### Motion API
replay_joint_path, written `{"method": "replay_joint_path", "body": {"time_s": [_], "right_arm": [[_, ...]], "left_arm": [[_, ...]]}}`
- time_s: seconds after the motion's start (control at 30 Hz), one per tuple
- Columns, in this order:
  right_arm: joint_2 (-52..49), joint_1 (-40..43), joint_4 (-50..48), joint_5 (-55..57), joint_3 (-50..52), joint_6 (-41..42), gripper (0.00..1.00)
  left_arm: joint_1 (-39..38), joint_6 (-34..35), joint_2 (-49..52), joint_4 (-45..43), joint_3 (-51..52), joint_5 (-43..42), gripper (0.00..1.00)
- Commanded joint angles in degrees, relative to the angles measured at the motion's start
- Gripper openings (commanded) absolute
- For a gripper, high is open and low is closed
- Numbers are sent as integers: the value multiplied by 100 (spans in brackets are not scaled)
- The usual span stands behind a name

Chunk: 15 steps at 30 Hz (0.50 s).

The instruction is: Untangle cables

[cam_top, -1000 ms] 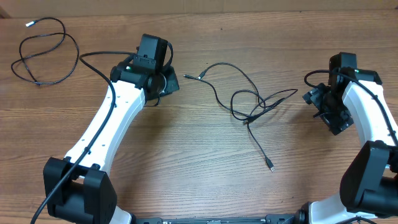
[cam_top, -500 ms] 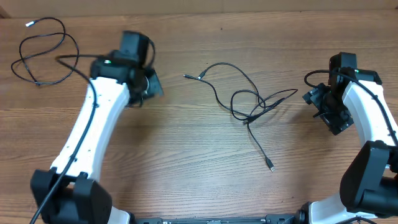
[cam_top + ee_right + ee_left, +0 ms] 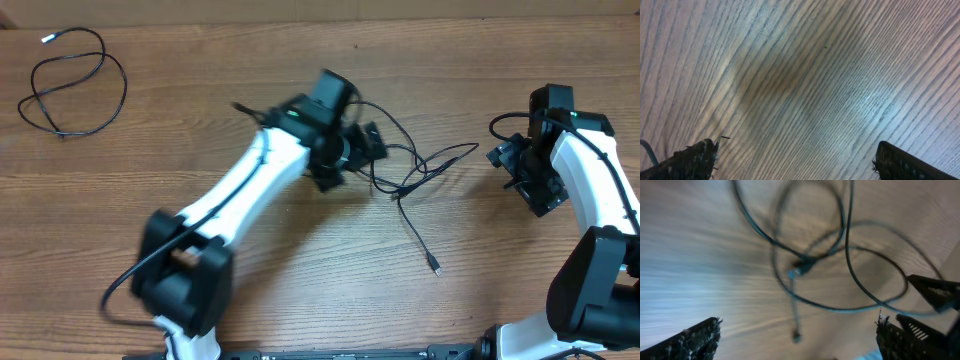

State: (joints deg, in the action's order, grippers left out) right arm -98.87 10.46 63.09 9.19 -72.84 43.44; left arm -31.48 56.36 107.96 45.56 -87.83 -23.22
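Because the cable loops bunch around the dark connector, I will lower my left gripper toward the right in the overhead view and close on the cable crossing (image 3: 398, 190) (image 3: 799, 258) beside it.
A tangle of thin black cables (image 3: 440, 160) lies right of the table's centre, and one loose plug end (image 3: 435, 268) trails toward the front. My left gripper (image 3: 355, 158) hovers open at the tangle's left side. In the left wrist view the blurred loops and their crossing (image 3: 802, 267) lie ahead of the open left gripper (image 3: 799, 327), which holds nothing. A separate coiled cable (image 3: 75, 80) with a pale tip rests at the far left. My right gripper (image 3: 516, 175) stands open just right of the tangle, and only bare wood shows between the fingers of the right gripper (image 3: 797, 150).
The wooden table (image 3: 300, 270) stretches across the whole view. My left arm (image 3: 250, 190) lies diagonally from the front left toward the centre. The right arm (image 3: 600, 210) runs along the right edge. A thick arm cable (image 3: 505, 125) loops by the right wrist.
My left arm has swung right, from near the left half to the tangle, and its jaws have opened wide. The right arm and the cables have not moved.
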Motion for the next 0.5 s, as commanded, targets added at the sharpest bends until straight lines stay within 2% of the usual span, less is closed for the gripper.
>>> {"method": "replay_joint_path", "body": {"time_s": [0.0, 0.1, 0.13, 0.17, 0.2, 0.27, 0.47], "right_arm": [[4, -15, 0, 15, 4, -20, 100], [4, -15, 0, 15, 4, -20, 100], [4, -15, 0, 15, 4, -20, 100], [4, -15, 0, 15, 4, -20, 100], [4, -15, 0, 15, 4, -20, 100], [4, -15, 0, 15, 4, -20, 100], [4, -15, -2, 15, 4, -20, 100]], "left_arm": [[-492, 2380, 870, -597, 101, -1268, 100], [-686, 3377, 1375, -1027, 101, -1582, 100], [-745, 3759, 1718, -1403, 101, -1537, 71], [-743, 3775, 1808, -1530, 101, -1547, 45], [-734, 3731, 1871, -1606, 101, -1526, 7], [-695, 3438, 1869, -1631, 98, -1493, 4], [-435, 1528, 1714, -1773, 11, -1255, 4]]}}
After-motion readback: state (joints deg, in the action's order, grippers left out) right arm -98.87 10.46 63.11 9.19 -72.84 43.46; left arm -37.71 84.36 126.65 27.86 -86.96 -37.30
